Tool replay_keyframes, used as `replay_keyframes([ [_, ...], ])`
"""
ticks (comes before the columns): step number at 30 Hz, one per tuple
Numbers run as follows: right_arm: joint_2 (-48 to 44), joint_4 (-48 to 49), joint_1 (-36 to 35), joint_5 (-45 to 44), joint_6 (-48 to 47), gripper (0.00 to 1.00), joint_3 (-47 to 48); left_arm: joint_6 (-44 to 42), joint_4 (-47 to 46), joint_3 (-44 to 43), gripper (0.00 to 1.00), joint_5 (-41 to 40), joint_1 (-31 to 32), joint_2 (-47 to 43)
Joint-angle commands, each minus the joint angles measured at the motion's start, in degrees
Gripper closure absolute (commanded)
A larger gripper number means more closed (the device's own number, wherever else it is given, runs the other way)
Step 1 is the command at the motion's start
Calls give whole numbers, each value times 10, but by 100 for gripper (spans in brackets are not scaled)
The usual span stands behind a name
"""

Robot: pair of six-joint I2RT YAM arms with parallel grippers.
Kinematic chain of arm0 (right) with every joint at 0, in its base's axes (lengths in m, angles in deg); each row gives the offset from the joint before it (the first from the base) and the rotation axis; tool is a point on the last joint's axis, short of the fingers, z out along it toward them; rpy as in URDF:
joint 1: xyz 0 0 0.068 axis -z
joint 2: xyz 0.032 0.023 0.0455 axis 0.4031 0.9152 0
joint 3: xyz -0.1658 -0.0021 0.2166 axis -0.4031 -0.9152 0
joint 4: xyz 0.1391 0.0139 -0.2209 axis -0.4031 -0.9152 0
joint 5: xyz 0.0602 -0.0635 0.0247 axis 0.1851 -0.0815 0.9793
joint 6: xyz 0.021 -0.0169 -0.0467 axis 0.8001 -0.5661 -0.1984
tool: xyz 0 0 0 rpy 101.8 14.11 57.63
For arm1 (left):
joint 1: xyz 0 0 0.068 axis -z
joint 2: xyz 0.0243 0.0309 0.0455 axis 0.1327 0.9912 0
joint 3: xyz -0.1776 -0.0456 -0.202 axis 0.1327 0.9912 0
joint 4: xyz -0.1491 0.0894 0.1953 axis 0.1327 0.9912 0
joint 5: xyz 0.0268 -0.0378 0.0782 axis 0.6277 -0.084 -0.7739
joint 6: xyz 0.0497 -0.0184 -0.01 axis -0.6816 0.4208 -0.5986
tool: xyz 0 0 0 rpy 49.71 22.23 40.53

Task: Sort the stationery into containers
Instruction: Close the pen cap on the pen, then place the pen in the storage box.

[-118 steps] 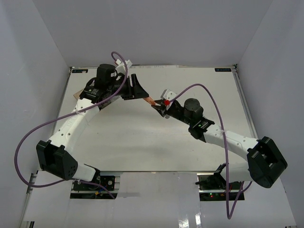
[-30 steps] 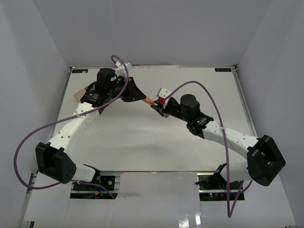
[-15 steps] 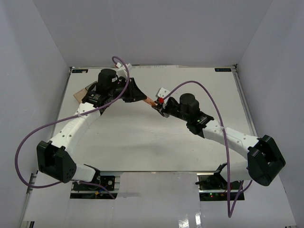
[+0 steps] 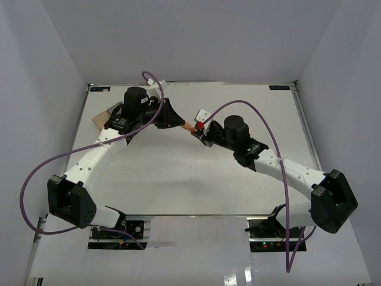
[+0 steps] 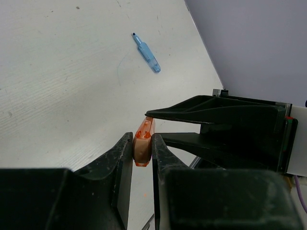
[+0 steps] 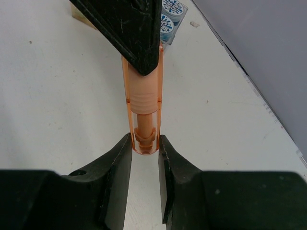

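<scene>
I will move my left gripper to the left in the top view, then down, over the tan container (image 4: 102, 120) and release the orange stick (image 4: 187, 126), which is still held outside the container.
An orange stick (image 4: 187, 126) is held off the table between both grippers. My left gripper (image 5: 142, 141) is shut on one end of the orange stick (image 5: 144, 139). My right gripper (image 6: 144, 143) is shut on the other end of the orange stick (image 6: 143, 103), its fingers touching both sides of the tip. In the top view the left gripper (image 4: 180, 123) and right gripper (image 4: 196, 133) face each other. A blue stick (image 5: 147, 51) lies on the table. Two blue-and-white rolls (image 6: 170, 14) sit in a clear bin beyond the left gripper.
A tan container corner (image 4: 98, 119) shows beside the left arm; the other bins are hidden under it. White walls enclose the table (image 4: 178, 173) on three sides. Purple cables loop above both arms.
The right arm has barely moved and its fingers still clasp one end of the orange stick. The left arm has shifted slightly.
</scene>
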Motion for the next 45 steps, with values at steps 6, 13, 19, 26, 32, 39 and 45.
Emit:
replay_keyframes([
  [6, -44, 198, -12, 37, -9, 85, 77, -21, 77, 24, 100, 21, 27, 18],
  [13, -58, 187, -12, 35, -8, 71, 42, -37, 66, -10, 100, -18, 26, 0],
  [19, -66, 148, -13, 22, -10, 25, -1, -57, 65, -60, 100, -83, 17, -15],
  [26, -129, 122, -11, -48, 16, 4, -107, -79, 56, -79, 100, -214, -7, -39],
  [32, -162, 95, -10, -96, 95, 10, -154, -83, 13, 25, 100, -426, -54, -98],
  [39, -181, 87, -11, -150, 186, 10, -197, -28, -86, 162, 100, -506, -193, -161],
  [45, -203, 82, -11, -168, 214, 10, -219, 14, -179, 213, 100, -502, -267, -125],
])
